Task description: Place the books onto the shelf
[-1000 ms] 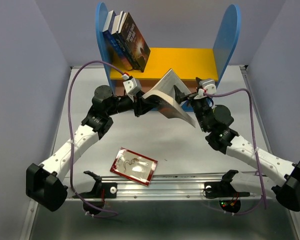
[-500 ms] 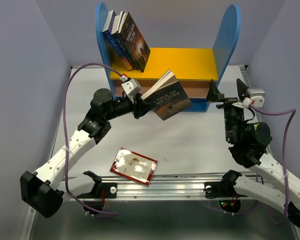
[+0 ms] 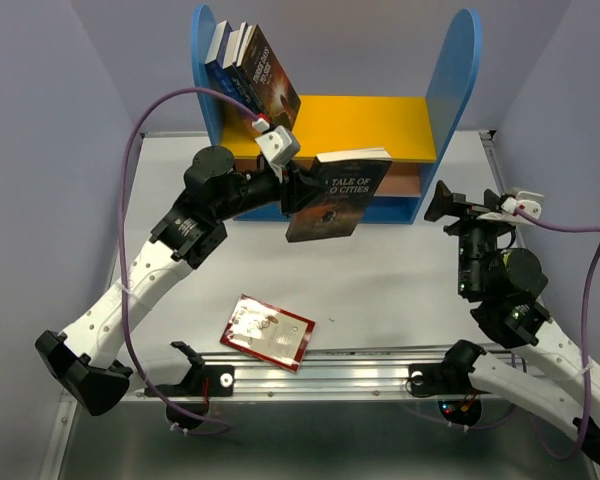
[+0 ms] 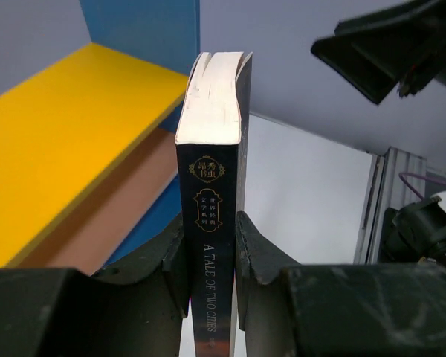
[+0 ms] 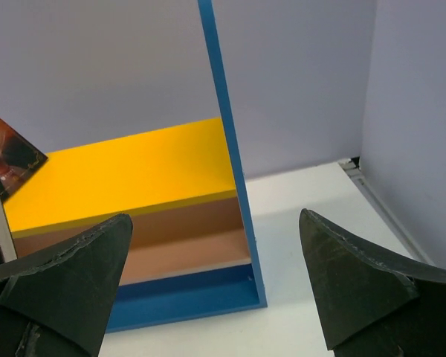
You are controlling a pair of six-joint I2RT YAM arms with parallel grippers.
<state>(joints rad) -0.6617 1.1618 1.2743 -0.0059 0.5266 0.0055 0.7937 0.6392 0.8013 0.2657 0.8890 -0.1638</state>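
Observation:
My left gripper will next turn toward the shelf [image 3: 380, 122], move outward to the open yellow board beside the leaning books and release the book there.
My left gripper [image 3: 298, 192] is shut on a dark book [image 3: 336, 195] titled A Tale of Two Cities. It holds the book upright in the air in front of the shelf [image 3: 380, 122]. In the left wrist view the book's spine [image 4: 212, 223] stands clamped between both fingers of that gripper [image 4: 212, 256], beside the yellow board [image 4: 67, 141]. Three books [image 3: 255, 80] lean against the shelf's left blue panel. A white book with a red border [image 3: 268, 332] lies flat on the table. My right gripper [image 3: 467, 207] hangs open and empty to the right of the shelf, its jaws [image 5: 215, 275] facing the right panel [image 5: 230, 149].
A metal rail [image 3: 330, 365] runs along the table's near edge. Purple cables [image 3: 130, 200] loop above both arms. Grey walls close in the table at the left, the right and the back.
My right gripper has drawn away from the dark book, back to the right. My left arm has raised the book and turned it upright.

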